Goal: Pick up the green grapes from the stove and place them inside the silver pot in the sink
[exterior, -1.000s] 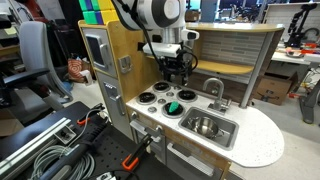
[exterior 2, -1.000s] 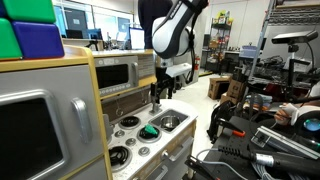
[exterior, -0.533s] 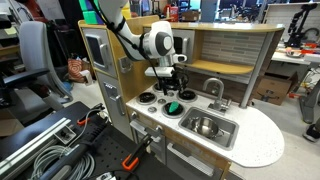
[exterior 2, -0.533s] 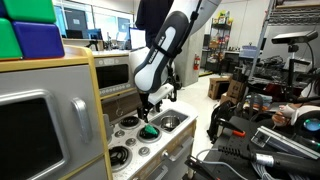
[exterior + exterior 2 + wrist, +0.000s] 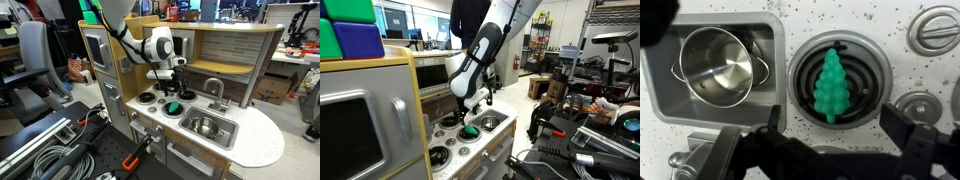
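Observation:
The gripper's fingers are already open wider than the green grapes, so the robot needs to lower the gripper over the grapes' wide end (image 5: 174, 106) (image 5: 832, 106) and close it.
The green grapes (image 5: 831, 85) lie on a black burner of the white stove (image 5: 790, 130), pointed end away from me. They also show in both exterior views (image 5: 174, 106) (image 5: 470, 130). My gripper (image 5: 837, 128) is open and empty, hanging just above the grapes, with its dark fingers (image 5: 902, 125) spread wide to either side of the burner's near edge. It shows in both exterior views (image 5: 171, 90) (image 5: 473, 108). The silver pot (image 5: 718, 65) stands empty in the sink (image 5: 662, 100), beside the burner; it also shows in an exterior view (image 5: 205, 125).
A curved faucet (image 5: 213, 88) stands behind the sink. Other burners (image 5: 933, 28) surround the grapes. A toy microwave (image 5: 95, 48) and wooden cabinet wall stand beside the stove, a shelf runs above it. Green and blue blocks (image 5: 350, 30) sit on the cabinet top.
The arm has come down over the stove, bringing the open gripper from well above to just over the grapes. The grapes and pot have not moved.

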`<state>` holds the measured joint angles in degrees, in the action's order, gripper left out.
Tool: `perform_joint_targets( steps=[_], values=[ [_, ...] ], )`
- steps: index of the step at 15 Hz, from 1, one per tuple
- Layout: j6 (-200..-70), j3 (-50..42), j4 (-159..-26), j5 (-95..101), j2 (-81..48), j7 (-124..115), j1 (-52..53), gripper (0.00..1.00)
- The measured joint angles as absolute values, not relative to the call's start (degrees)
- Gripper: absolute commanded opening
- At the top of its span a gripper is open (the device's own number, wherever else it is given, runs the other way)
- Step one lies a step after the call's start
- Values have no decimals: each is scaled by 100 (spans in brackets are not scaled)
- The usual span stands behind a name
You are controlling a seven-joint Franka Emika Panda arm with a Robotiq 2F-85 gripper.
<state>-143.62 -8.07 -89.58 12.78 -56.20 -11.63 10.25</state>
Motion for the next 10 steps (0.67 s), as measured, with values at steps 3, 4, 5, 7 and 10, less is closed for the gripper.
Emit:
perform_joint_targets(
  steps=[3,4,5,7,10],
  values=[
    [-14386,-756,-8872,1093,-5733,-1325,1025,100],
    [-14387,-754,-8803,1065,-5814,-1408,1026,100],
    [-14387,-758,-8719,1057,-5904,-1500,1025,100],
    [-14387,-783,-8509,1057,-6126,-1696,1028,100],
    [-14303,-893,-8081,1057,-6531,-1992,1055,74]
  ],
)
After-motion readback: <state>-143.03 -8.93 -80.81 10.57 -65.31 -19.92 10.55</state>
